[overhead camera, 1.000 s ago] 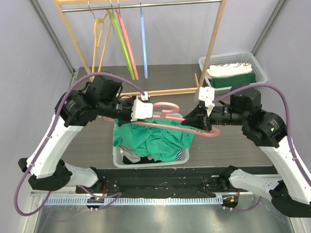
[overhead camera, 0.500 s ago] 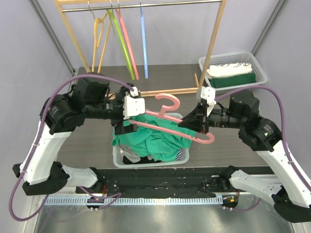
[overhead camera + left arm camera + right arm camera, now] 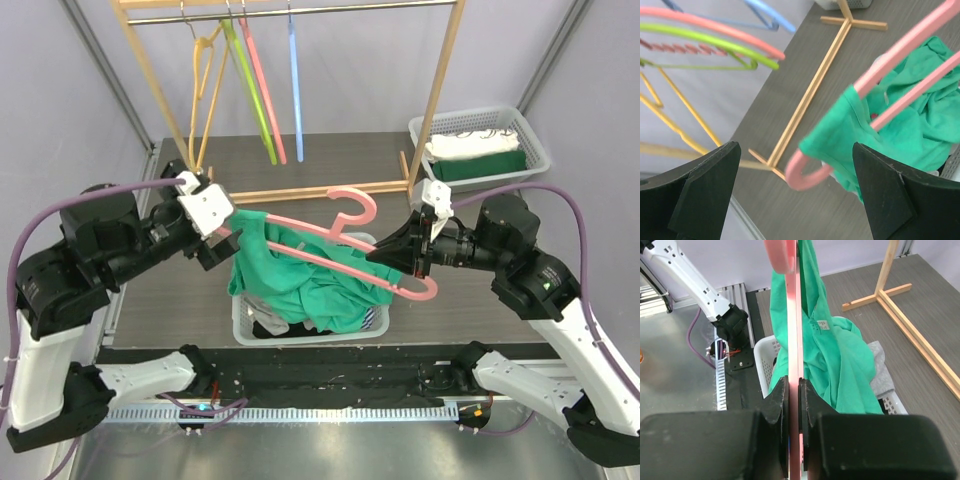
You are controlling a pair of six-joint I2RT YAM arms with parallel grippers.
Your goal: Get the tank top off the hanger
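Note:
The tank top at the hanger's curved end (image 3: pixel 248 225) (image 3: pixel 834 128) is farther out than the open fingers of my left gripper, so next my left gripper should turn and move outward onto that cloth.
A pink hanger (image 3: pixel 428 291) hangs slanted over a white laundry basket (image 3: pixel 306 334). The green tank top (image 3: pixel 300 285) hangs from the hanger's left end and sags into the basket. My right gripper (image 3: pixel 392 262) is shut on the hanger's bar near its right end, and the right wrist view shows its jaws pressed on the pink hanger (image 3: pixel 793 340) beside the green tank top (image 3: pixel 840 360). My left gripper (image 3: pixel 222 238) stands open just left of the hanger, holding nothing. In the left wrist view the curved end of the hanger (image 3: pixel 805 175) and the tank top (image 3: pixel 910 130) lie between its wide-open fingers (image 3: pixel 705 195).
A wooden clothes rack (image 3: pixel 440 80) stands at the back with yellow, green, pink and blue hangers (image 3: pixel 294 80) on its rail, and its foot (image 3: pixel 330 188) runs across the table. A white basket of folded clothes (image 3: pixel 480 145) sits at the back right.
My left gripper has opened, let go near the hanger's left end and drawn back to the left. The hanger's left end has risen, and the tank top now hangs from it.

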